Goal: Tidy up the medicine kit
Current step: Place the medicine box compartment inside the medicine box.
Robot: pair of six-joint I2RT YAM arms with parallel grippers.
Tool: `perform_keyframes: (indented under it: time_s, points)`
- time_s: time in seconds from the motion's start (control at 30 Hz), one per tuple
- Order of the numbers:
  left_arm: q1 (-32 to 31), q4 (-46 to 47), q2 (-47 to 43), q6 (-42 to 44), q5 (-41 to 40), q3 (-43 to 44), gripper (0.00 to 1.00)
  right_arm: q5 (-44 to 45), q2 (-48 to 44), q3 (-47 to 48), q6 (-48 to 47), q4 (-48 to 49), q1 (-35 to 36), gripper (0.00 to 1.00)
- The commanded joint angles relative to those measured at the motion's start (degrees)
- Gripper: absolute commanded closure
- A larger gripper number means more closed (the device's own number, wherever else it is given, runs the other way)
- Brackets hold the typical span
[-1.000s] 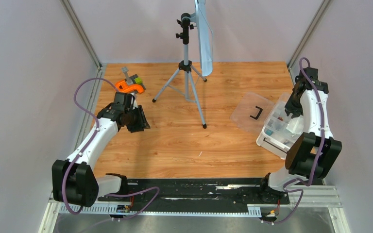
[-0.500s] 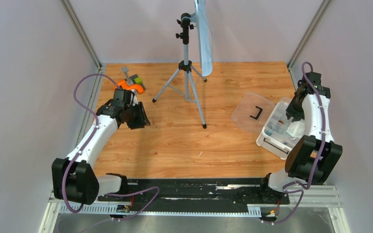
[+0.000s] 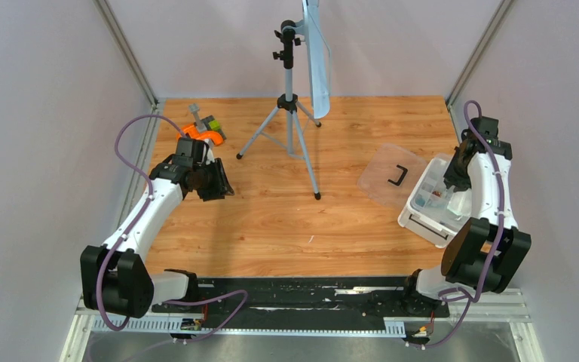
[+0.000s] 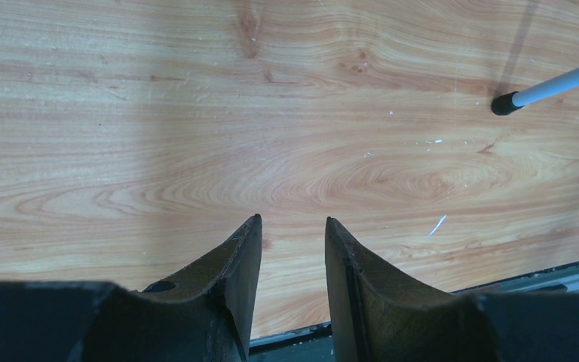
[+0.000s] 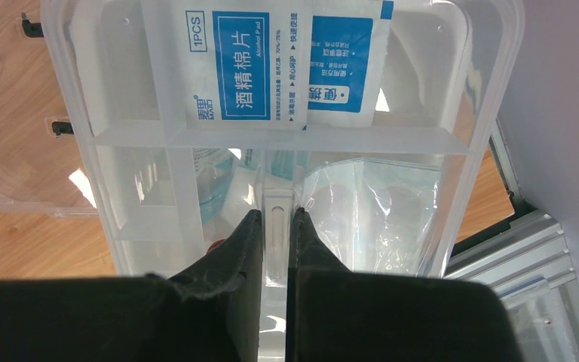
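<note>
The right gripper lowers the clear divided tray a little into the white tub (image 3: 421, 219) next, then releases the upright tab.
The white tub (image 3: 421, 219) stands at the right edge of the table, and its wall shows in the right wrist view (image 5: 490, 113). The clear divided tray (image 5: 271, 138) is held just above it. It holds blue-and-white alcohol pad packets (image 5: 260, 72) and a clear bag (image 5: 373, 219). My right gripper (image 5: 277, 213) is shut on the tray's upright centre tab (image 5: 277, 204), and from above it (image 3: 452, 183) is over the tub. The clear lid (image 3: 381, 181) with its black handle (image 3: 398, 175) lies flat left of the tub. My left gripper (image 4: 292, 220) is open and empty over bare wood, far left (image 3: 217, 183).
A tripod (image 3: 292, 113) holding a panel stands at the back centre, one foot (image 4: 505, 103) in the left wrist view. An orange-and-grey tool (image 3: 202, 132) lies at the back left behind my left gripper. The right wall is close to the tub.
My right wrist has shifted a little to the right and nearer over the tub. My left gripper moved slightly back and left, then held still.
</note>
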Motion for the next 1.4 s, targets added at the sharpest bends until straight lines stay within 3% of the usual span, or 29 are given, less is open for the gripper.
perform_keyframes:
  time_s: [0.0,1.0,1.2,1.37]
  points:
    - [0.4,0.4,-1.2,0.8,0.8,0.6,0.55,-1.7,-1.6,-0.7,-1.3,3.3,-0.2,1.0]
    - [0.4,0.2,-1.3,0.6,0.5,0.3,0.55,-2.7,4.2,-2.6,3.8,2.7,-0.2,1.0]
    - [0.4,0.1,-1.2,0.6,0.4,0.5,0.55,-4.2,0.8,0.7,5.6,0.9,-0.2,0.65]
    - [0.4,0.2,-1.2,0.2,0.5,0.5,0.55,-6.7,-4.2,3.9,6.2,1.2,-0.1,0.47]
